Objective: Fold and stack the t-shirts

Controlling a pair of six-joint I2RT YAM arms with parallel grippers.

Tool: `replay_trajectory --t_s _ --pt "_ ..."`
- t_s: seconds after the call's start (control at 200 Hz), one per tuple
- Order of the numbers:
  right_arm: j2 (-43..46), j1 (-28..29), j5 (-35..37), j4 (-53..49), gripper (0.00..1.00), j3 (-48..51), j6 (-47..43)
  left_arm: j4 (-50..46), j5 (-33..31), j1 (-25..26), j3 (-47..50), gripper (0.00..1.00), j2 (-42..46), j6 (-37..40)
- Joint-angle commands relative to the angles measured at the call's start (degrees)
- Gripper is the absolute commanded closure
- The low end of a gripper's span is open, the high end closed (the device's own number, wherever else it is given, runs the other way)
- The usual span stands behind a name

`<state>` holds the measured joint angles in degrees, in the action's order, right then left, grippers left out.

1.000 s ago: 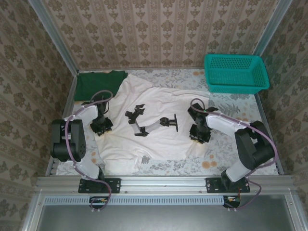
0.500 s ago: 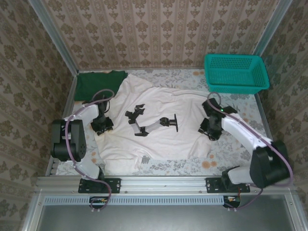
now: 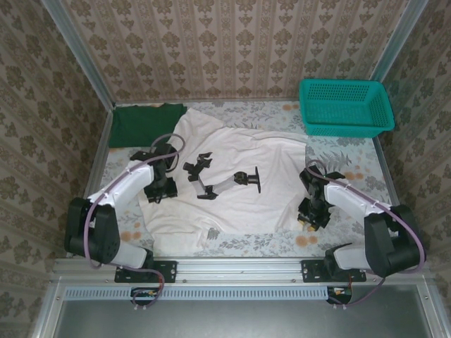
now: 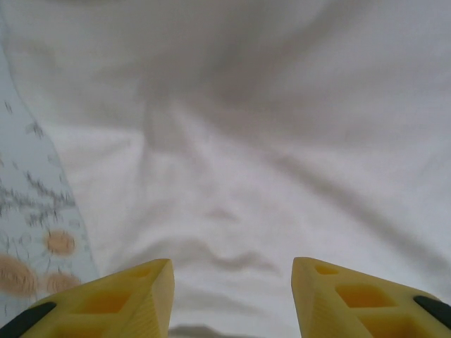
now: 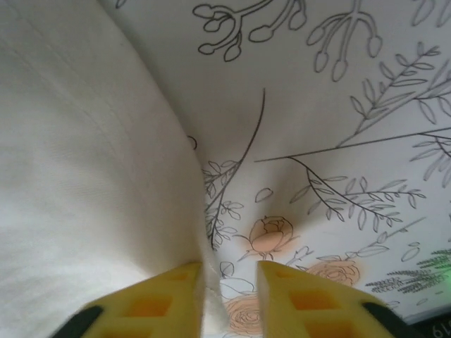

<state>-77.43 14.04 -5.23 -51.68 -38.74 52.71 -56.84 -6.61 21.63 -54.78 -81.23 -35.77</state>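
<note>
I should move my left gripper back and down to close on the sleeve's end (image 3: pixel 169 246), as the white shirt's near sleeve sticks out past its side toward my base.
The off-white t-shirt (image 3: pixel 239 208) lies spread across the middle of the table, a black print on its chest. Folded flat at the back left corner is the dark green t-shirt (image 3: pixel 141 123). My left gripper (image 3: pixel 161 189) hovers over the white shirt's left side. In the left wrist view it (image 4: pixel 232 282) is open above wrinkled white cloth (image 4: pixel 246 141), with nothing between its fingers. My right gripper (image 3: pixel 311 218) is at the shirt's near right edge. In the right wrist view its jaws (image 5: pixel 229 282) stand close together with a small gap between them, the shirt's hem (image 5: pixel 84 176) not gripped.
A teal mesh basket (image 3: pixel 345 105) stands at the back right corner. A floral tablecloth (image 5: pixel 338 141) covers the table and shows bare to the right of the white shirt. Patterned walls close in the back and both sides.
My left gripper has moved right, further onto the white shirt, and opened wider. My right gripper opened, came toward the near edge and closed partway at the shirt's right hem.
</note>
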Motion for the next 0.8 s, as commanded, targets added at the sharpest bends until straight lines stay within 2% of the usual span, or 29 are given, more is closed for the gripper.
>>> replay_trajectory --t_s 0.0,0.095,0.11,0.195,0.42,0.6,0.725,0.795 --pt "-1.84 -0.04 -2.33 1.14 0.85 -0.53 -1.22 -6.85 0.84 2.46 3.69 0.52 2.51 -4.52" --pt "-3.69 -0.04 -2.50 1.06 0.94 -1.23 -2.13 -7.70 3.14 4.13 6.89 0.52 5.40 -6.72" --pt "-3.68 0.01 -2.58 0.98 0.95 -1.37 -2.31 -7.82 3.44 5.82 7.21 0.52 5.79 -7.22" --pt "-3.78 -0.10 -2.60 0.40 1.00 -2.13 -3.33 -8.57 4.88 8.28 9.34 0.52 7.61 -9.90" --pt "-3.17 -0.33 -2.32 -0.86 1.00 -3.79 -6.34 -9.55 6.96 15.37 14.31 0.55 9.67 -21.13" --pt "-0.86 -0.75 -2.63 -1.14 1.00 -3.46 -7.69 -5.83 8.81 15.56 19.30 0.56 12.39 -25.21" --pt "-0.03 -1.61 -2.87 -1.31 1.00 -2.93 -8.41 -2.38 11.08 15.55 22.63 0.65 11.03 -26.00" --pt "0.73 -2.13 -2.68 -1.49 1.00 -2.54 -8.63 -0.59 11.70 15.55 24.45 0.67 10.75 -26.40"
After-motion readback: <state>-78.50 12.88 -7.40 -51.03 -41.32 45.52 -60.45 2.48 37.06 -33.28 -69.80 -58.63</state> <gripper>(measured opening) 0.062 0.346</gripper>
